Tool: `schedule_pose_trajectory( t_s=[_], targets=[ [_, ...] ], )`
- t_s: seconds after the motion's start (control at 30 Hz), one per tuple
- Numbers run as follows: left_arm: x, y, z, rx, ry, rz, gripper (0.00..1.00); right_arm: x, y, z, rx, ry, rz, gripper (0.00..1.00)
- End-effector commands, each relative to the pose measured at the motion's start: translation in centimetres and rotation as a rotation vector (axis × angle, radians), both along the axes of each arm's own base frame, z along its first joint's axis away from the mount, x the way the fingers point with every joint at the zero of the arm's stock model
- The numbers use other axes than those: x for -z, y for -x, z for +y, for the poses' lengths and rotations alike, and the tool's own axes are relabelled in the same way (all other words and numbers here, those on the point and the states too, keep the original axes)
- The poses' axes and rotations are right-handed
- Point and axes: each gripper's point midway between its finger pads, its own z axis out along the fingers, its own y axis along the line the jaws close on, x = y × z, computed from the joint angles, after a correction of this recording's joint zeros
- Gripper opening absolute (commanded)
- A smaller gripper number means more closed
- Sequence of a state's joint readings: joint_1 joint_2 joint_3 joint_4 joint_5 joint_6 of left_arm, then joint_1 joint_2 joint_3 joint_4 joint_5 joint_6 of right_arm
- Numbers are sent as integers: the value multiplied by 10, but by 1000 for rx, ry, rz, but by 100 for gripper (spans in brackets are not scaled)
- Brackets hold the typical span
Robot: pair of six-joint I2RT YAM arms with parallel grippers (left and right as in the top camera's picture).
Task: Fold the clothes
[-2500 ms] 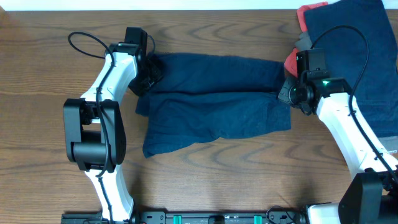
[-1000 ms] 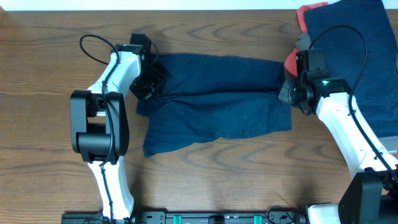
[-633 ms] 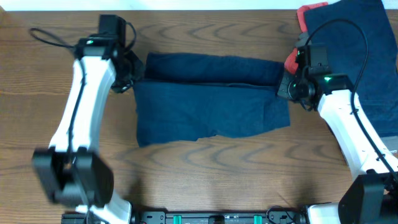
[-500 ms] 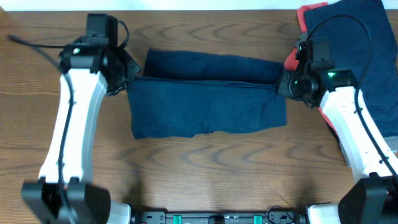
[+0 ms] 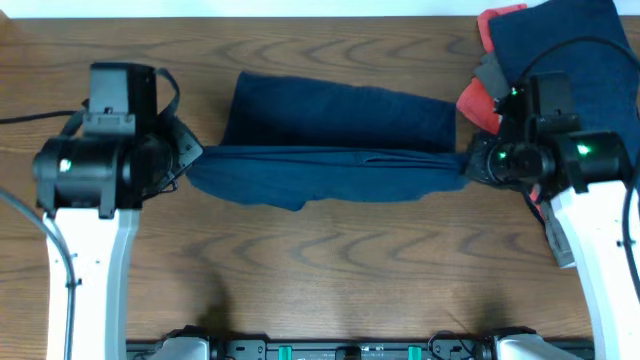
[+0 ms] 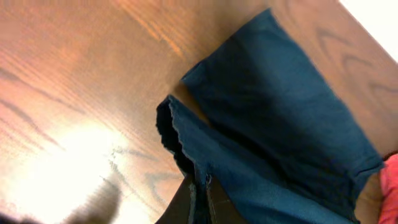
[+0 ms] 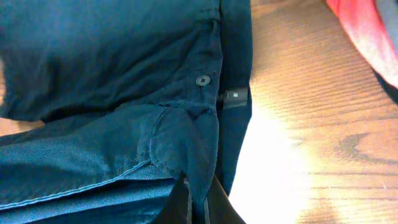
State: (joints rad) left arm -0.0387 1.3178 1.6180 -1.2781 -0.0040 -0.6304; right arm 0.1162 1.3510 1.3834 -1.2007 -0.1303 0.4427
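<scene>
The left gripper will next take the hem end outward and down onto the far corner of the flat layer (image 5: 245,81) and let go, since that layer is still uncovered.
A pair of dark blue shorts (image 5: 330,130) lies across the middle of the table, its near layer lifted off the wood and stretched taut between both arms. My left gripper (image 5: 192,160) is shut on the hem end of the lifted layer (image 6: 186,143); my left gripper (image 6: 200,198) shows the cloth pinched between its fingers. My right gripper (image 5: 468,165) is shut on the waistband end. In the right wrist view my right gripper (image 7: 199,202) pinches a fold of the waistband just below the button (image 7: 202,80).
A pile of clothes sits at the far right corner: a dark blue garment (image 5: 575,60) over a red one (image 5: 478,95). Red cloth (image 7: 367,31) shows near the right gripper. Bare wooden table (image 5: 330,270) lies in front of the shorts.
Both arms have risen with the near layer of the shorts, pulling it taut off the table. The left arm swung out to the left.
</scene>
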Motion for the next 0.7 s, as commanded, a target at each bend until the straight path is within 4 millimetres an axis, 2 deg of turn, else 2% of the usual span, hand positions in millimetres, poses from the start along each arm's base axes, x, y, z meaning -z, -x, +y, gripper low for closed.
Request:
schedule_pose_trajectory(
  t_s=[0.0, 0.17, 0.33, 0.4, 0.53, 0.67],
  targets=[
    [-8, -13, 31, -80, -135, -41, 6, -5, -10, -37, 81, 174, -45, 1],
    [7, -47, 30, -78, -134, -44, 6, 4, -31, -36, 78, 181, -60, 1],
    [30, -98, 28, -70, -135, -70, 6, 20, -56, -37, 86, 194, -67, 1],
    [41, -115, 27, -64, -132, -76, 6, 29, -71, -36, 82, 196, -75, 1],
    [67, -138, 24, -57, -133, -51, 6, 50, -92, -39, 86, 200, -70, 1],
    [90, -167, 12, -7, -149, -64, 6, 70, -116, -41, 80, 207, -84, 1]
  ],
)
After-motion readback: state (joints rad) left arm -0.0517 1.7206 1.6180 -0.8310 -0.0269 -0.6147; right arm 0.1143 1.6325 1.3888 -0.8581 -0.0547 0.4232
